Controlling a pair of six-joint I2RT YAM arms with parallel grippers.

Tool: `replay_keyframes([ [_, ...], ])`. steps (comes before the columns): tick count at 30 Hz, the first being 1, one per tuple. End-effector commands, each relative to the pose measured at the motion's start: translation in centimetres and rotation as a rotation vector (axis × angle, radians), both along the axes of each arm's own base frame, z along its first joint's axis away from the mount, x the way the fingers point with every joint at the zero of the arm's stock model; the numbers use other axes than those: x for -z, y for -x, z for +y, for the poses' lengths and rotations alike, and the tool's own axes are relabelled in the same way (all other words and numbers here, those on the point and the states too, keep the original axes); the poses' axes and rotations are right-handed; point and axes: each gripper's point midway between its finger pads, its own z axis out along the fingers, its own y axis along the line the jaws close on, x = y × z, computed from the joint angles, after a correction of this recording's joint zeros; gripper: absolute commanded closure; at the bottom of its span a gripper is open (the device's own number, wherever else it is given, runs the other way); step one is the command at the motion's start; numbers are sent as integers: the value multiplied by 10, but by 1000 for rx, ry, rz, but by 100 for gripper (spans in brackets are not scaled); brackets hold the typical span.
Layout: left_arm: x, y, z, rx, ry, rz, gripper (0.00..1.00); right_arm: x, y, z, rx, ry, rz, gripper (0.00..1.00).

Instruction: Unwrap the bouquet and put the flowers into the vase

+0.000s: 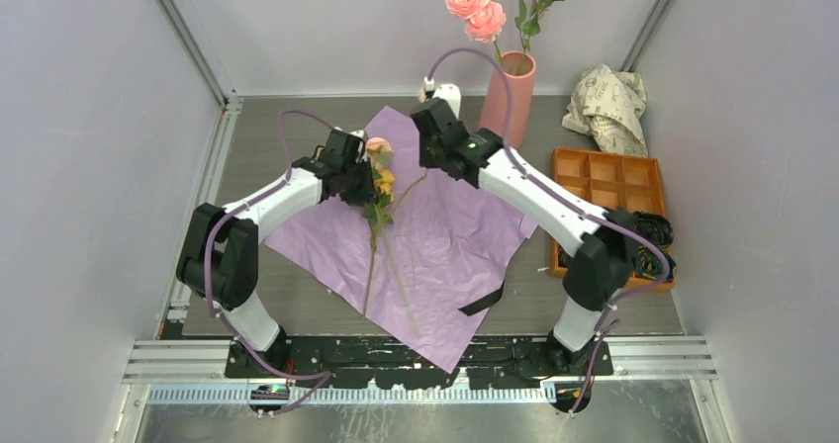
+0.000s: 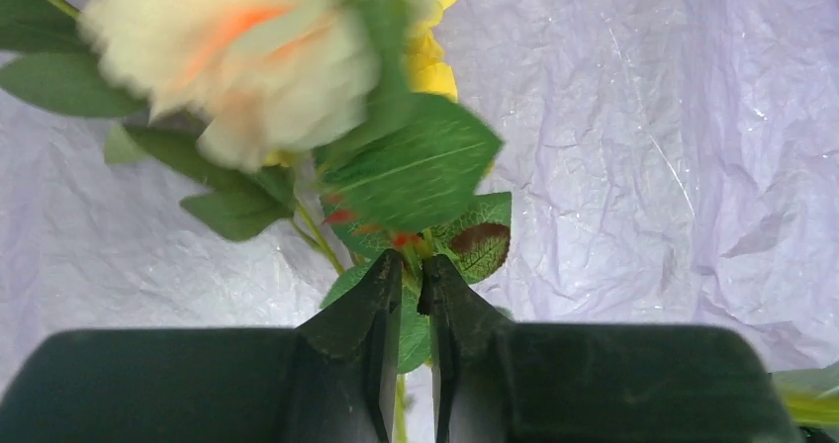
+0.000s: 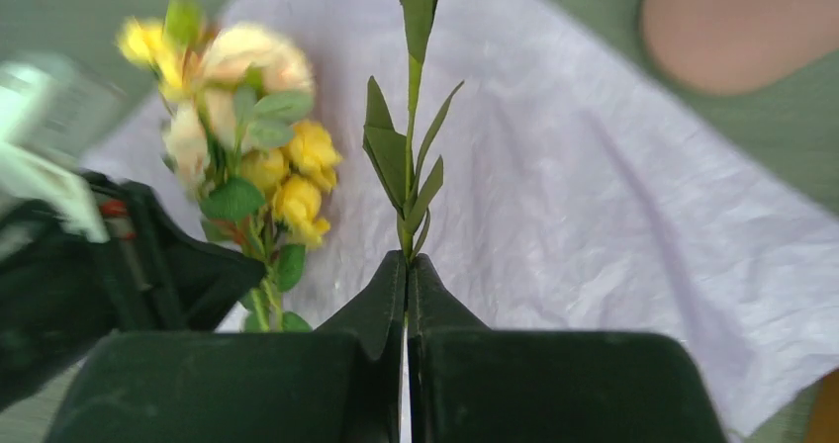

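Observation:
The vase's opening (image 1: 515, 64) is outward of my right gripper, to its right in the top view. My right gripper should lift the stem outward and release it in there.
The bouquet's lilac paper (image 1: 455, 255) lies spread flat on the table, its black ribbon (image 1: 482, 300) near the front right edge. A cream and yellow flower (image 1: 379, 161) (image 2: 237, 57) (image 3: 247, 136) is lifted at its head, its long stem trailing on the paper. My left gripper (image 1: 368, 178) (image 2: 416, 265) stands open by a narrow gap with that stem between its fingers. My right gripper (image 1: 427, 164) (image 3: 406, 260) is shut on a thin green leafy stem (image 3: 409, 156). The salmon-pink vase (image 1: 508, 102) (image 3: 737, 28) stands behind, holding pink and cream flowers (image 1: 475, 8).
Crumpled cream printed paper (image 1: 605, 97) lies at the back right. An orange compartment tray (image 1: 608, 181) sits right of the lilac paper, beside the right arm. The white camera mount on my right wrist is left of the vase. Grey walls close in both sides.

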Motion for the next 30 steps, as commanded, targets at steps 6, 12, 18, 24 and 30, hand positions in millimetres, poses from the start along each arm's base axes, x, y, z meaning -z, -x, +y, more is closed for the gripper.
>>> replay_keyframes([
  [6,-22,-11,-15,14,88,-47,82,-195,-6,-67,165,-26,-491,99],
  [12,-36,-8,-15,20,106,-74,81,-284,-4,-96,267,-53,-728,99],
  [18,-44,-3,-13,18,117,-88,81,-344,-9,-122,389,-6,-920,99],
  [24,-55,2,-10,15,124,-108,80,-393,-19,-152,499,8,-1068,99],
  [30,-70,6,-7,11,132,-138,80,-432,-32,-190,612,43,-1166,99],
])
